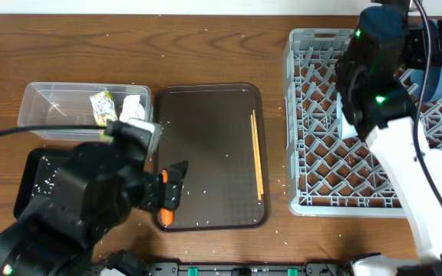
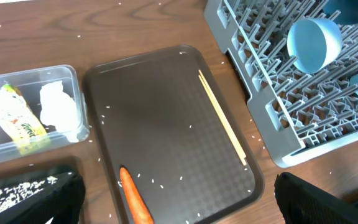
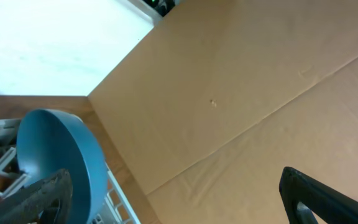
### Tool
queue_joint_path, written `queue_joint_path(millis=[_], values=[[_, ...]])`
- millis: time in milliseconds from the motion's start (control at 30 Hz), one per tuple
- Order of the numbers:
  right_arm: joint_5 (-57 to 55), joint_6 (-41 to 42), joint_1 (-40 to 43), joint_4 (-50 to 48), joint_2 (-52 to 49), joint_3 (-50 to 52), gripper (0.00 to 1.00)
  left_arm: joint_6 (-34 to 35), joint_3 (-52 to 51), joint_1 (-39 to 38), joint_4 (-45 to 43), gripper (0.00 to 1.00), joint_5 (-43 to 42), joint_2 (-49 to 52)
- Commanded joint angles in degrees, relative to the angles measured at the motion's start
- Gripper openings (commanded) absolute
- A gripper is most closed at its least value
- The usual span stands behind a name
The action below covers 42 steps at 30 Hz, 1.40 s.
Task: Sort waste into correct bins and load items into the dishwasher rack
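Note:
The orange carrot [image 2: 140, 211] lies well below the spread fingers, so I should next lower my open left gripper toward the brown tray [image 2: 166, 93], over the carrot's near part.
An orange carrot [image 2: 135, 200] lies on the brown serving tray [image 2: 166, 93] near its front left corner, well below my open left gripper [image 2: 179, 205]; it also shows in the overhead view [image 1: 166, 218]. Two chopsticks [image 1: 257, 153] lie along the tray's right side. The clear tub [image 1: 37, 100] holds the yellow-green wrapper [image 2: 17, 118] and the white tissue [image 2: 58, 109]. The black tray [image 1: 29, 165] holds rice. My right gripper [image 3: 179, 199] is open beside the blue plate [image 3: 67, 149], which stands in the grey rack [image 1: 313, 115]. A light-blue cup [image 2: 312, 43] sits in the rack.
Loose rice grains [image 2: 157, 182] are scattered on the brown tray and the wooden table. The right arm [image 1: 374, 84] covers much of the rack's middle. A cardboard wall [image 3: 241, 93] stands behind the rack. The white bowl and pink cup partly show at the rack's right edge.

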<state>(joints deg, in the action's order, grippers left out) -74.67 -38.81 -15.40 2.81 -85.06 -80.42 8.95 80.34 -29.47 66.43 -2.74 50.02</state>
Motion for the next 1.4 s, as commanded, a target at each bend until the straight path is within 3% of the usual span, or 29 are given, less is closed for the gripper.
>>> queue_joint_path(millis=[0,133,333,567,733,867,1000,1167,1367], values=[[-2.84,-0.92,-1.99,2.6,0.09,-0.09,0.99,-0.37,0.7,-0.07,0.85,0.98,0.9,-0.52],[-8.9,4.04,-5.92,5.33,0.13,-0.09,0.99,-0.37,0.7,-0.07,0.98,0.98,2.12,-0.17],[-10.86,9.68,-12.44,5.73,2.8,-0.09,0.99,-0.98,0.61,-0.07,1.01,0.98,11.04,0.55],[-10.82,13.62,-20.76,6.14,10.84,-0.09,0.99,-2.03,-2.71,-0.07,1.79,0.98,10.88,4.57],[-9.92,21.86,-29.31,16.59,16.37,-0.09,0.99,-1.18,-3.34,-0.07,2.16,0.98,10.97,9.46],[5.25,36.44,-33.46,34.86,20.0,-0.09,0.99,-0.83,-3.34,-0.07,2.21,0.98,10.97,11.74],[26.12,55.34,-31.91,50.56,23.45,-0.09,0.99,3.23,-3.37,-0.07,6.29,0.98,11.98,12.41],[34.12,69.68,-28.15,61.22,26.6,-0.09,0.99,12.63,-5.99,-0.07,11.74,0.98,11.69,12.9],[40.87,80.48,-22.82,68.3,28.98,-0.09,0.99,19.23,-20.72,-0.07,3.93,1.0,10.69,13.84]])
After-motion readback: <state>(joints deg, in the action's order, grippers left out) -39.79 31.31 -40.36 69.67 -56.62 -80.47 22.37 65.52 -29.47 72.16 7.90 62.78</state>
